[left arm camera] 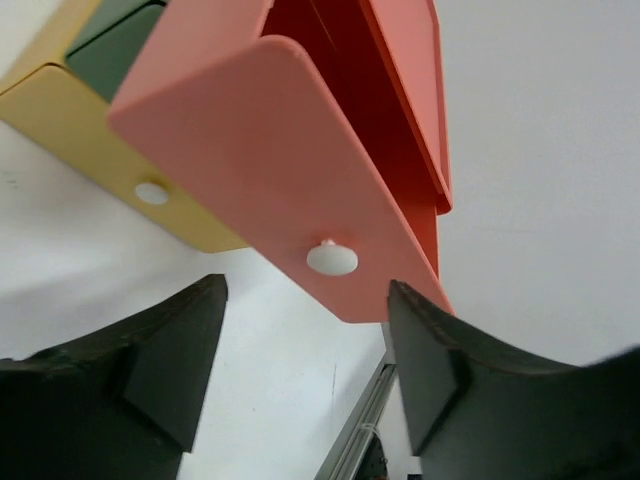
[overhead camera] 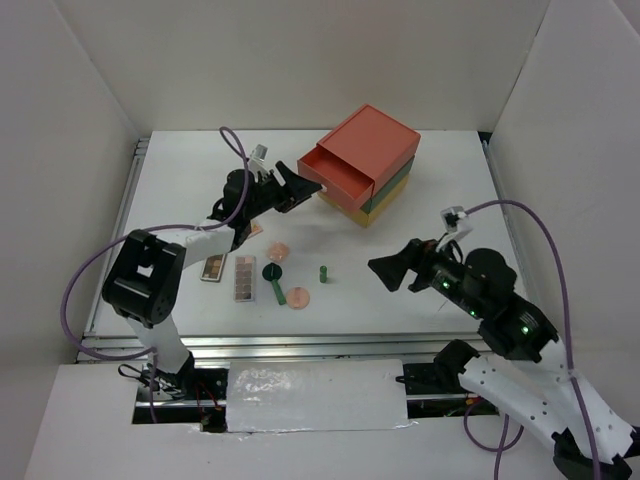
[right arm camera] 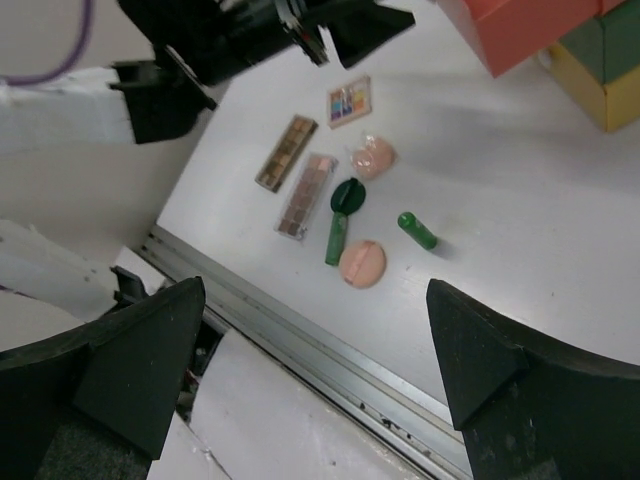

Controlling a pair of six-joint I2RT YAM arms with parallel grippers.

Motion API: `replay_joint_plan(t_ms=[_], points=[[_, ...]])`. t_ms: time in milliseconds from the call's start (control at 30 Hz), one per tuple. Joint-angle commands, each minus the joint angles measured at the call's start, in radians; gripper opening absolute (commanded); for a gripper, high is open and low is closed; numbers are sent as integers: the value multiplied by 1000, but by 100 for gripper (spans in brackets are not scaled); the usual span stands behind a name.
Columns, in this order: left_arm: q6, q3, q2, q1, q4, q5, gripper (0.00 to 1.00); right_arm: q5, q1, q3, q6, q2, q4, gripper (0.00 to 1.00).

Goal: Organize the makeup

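Note:
I will next move my right gripper down and to the left in the top view, tilting it downward, around the upright green tube (overhead camera: 323, 273) (right arm camera: 418, 231), because the tube stands clear of the compacts.
The makeup lies at the front left of the table: two narrow brown palettes (overhead camera: 213, 268) (overhead camera: 245, 278), a pink powder puff in a clear wrapper (overhead camera: 279, 250), a dark-green powder puff (overhead camera: 271, 271), a lying green tube (overhead camera: 279, 292), a second pink powder puff (overhead camera: 298, 297) and an upright green tube (overhead camera: 324, 272). The right wrist view also shows the square multicolour palette (right arm camera: 348, 102). My left gripper (overhead camera: 308, 190) is open and empty just in front of the pulled-out orange drawer (overhead camera: 335, 178); its white knob (left arm camera: 332, 258) sits just beyond the fingertips. My right gripper (overhead camera: 380, 273) is open and empty above the table, right of the makeup.
The stacked drawer box (overhead camera: 385, 195) stands at the back centre-right, with green (left arm camera: 120, 45) and yellow (left arm camera: 110, 150) drawers shut under the orange one. A metal rail (right arm camera: 330, 360) runs along the near table edge. White walls enclose the sides.

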Motion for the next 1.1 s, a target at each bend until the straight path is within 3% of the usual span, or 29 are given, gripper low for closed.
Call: replay_joint_plan(t_ms=[0, 100, 167, 300, 333, 367, 467, 633, 833, 867, 900, 1067], points=[[25, -33, -85, 23, 54, -34, 79, -63, -1, -59, -15, 93, 122, 100], [25, -97, -156, 35, 2, -74, 99, -58, 0, -85, -6, 208, 186, 100], [69, -106, -218, 35, -97, -127, 99, -31, 6, -79, 3, 341, 211, 100], [188, -13, -420, 12, -528, -343, 99, 95, 83, -65, 25, 552, 272, 100], [230, 5, -451, 9, -702, -440, 99, 139, 116, -54, 25, 629, 277, 100], [242, 34, -511, 4, -793, -489, 99, 232, 171, -24, 26, 670, 272, 100], [293, 42, -636, 4, -1030, -614, 99, 325, 227, 31, 20, 822, 281, 99], [383, -22, -850, 1, -1162, -565, 100, 381, 246, 96, 17, 1018, 320, 84], [462, -10, -930, -3, -1300, -560, 99, 430, 250, 179, 35, 1145, 303, 67], [478, -8, -947, -2, -1325, -577, 99, 439, 250, 189, 35, 1158, 294, 63], [488, -8, -954, -3, -1339, -577, 99, 449, 250, 203, 40, 1181, 286, 50], [523, -20, -999, -2, -1383, -600, 99, 436, 249, 208, 57, 1202, 294, 45]])
